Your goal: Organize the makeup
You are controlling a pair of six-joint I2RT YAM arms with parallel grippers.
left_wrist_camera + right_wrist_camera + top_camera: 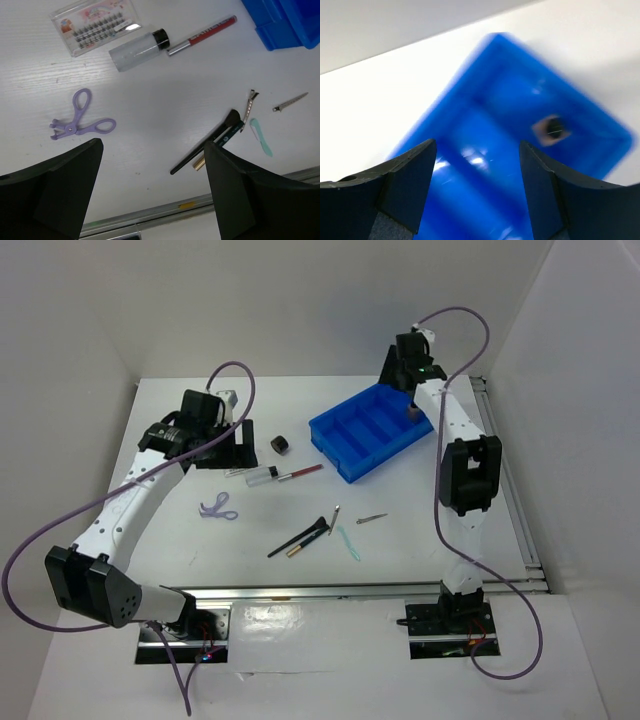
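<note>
The robot's right gripper needs to swing to the left in the top view, past the blue tray, and then go down to the black pot point(280, 444) outside the tray.
The makeup lies scattered on the white table. There is a lash card point(97, 25), a clear tube point(137, 47), a red pencil point(205, 34), a lilac eyelash curler, black brushes point(207, 142) and a teal tool point(261, 136). A black pot point(281, 445) sits left of the blue tray point(372, 430). A beige black-capped bottle point(551, 130) lies in the tray's far end compartment. My left gripper point(152, 165) hovers open above the table, holding nothing. My right gripper point(477, 160) hangs open over the tray point(460, 85), empty; its view is blurred.
Two metal hair clips point(248, 106) point(290, 101) lie near the brushes. A metal rail point(380, 588) runs along the table's near edge. White walls close in the back and both sides.
</note>
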